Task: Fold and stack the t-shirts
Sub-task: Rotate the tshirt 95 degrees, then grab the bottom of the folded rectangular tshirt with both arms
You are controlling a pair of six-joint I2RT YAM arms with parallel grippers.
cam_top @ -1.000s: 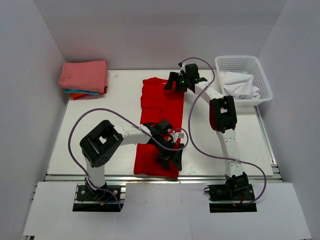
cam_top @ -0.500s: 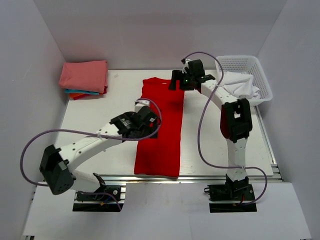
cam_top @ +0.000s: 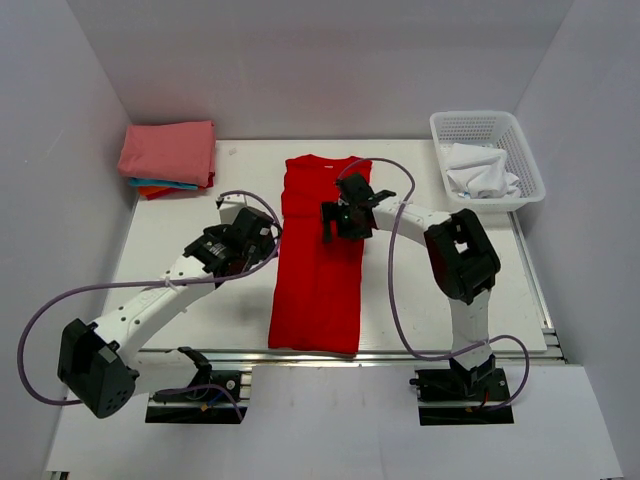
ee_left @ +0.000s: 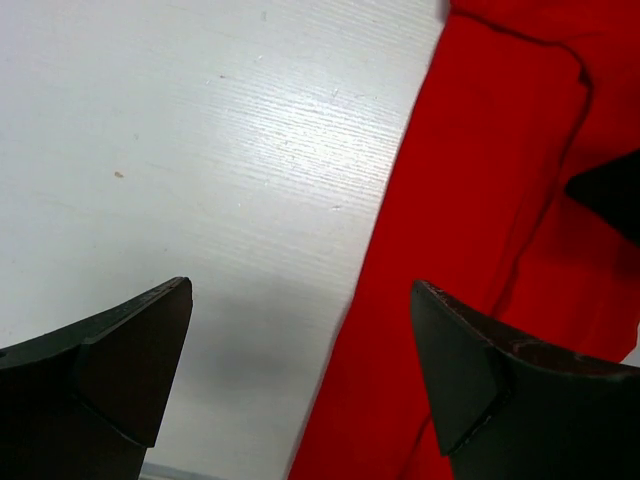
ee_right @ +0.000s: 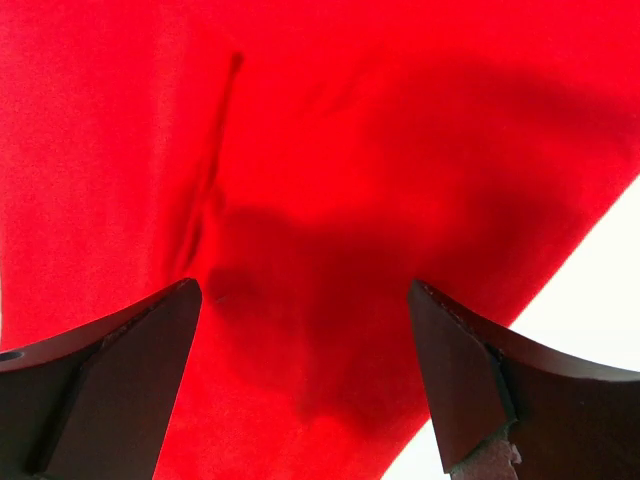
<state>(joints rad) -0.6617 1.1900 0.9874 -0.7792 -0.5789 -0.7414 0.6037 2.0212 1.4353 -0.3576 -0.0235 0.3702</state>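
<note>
The long, narrow t-shirt is still unfolded lengthwise, so my left gripper goes back along its edge, down to the t-shirt's near hem corner [cam_top: 274, 342] next.
A bright red t-shirt [cam_top: 318, 270] lies flat on the table as a long narrow strip, sleeves folded in, neck at the far end. My left gripper [cam_top: 262, 232] is open and empty just off the shirt's left edge; its wrist view shows bare table and the red shirt edge [ee_left: 480, 200] between the jaws. My right gripper [cam_top: 335, 217] is open and empty over the upper part of the shirt; its wrist view is filled with red cloth [ee_right: 320, 180]. A folded stack [cam_top: 168, 155] with a pink shirt on top of teal and orange-red ones sits at the far left.
A white basket [cam_top: 489, 128] at the far right holds crumpled white cloth [cam_top: 480, 170]. White walls enclose the table [cam_top: 200, 310] on three sides. Purple cables loop off both arms.
The left arm swung out from over the shirt's near end to its left side. The right gripper came from the shirt's far end toward its upper middle. The shirt now lies flat.
</note>
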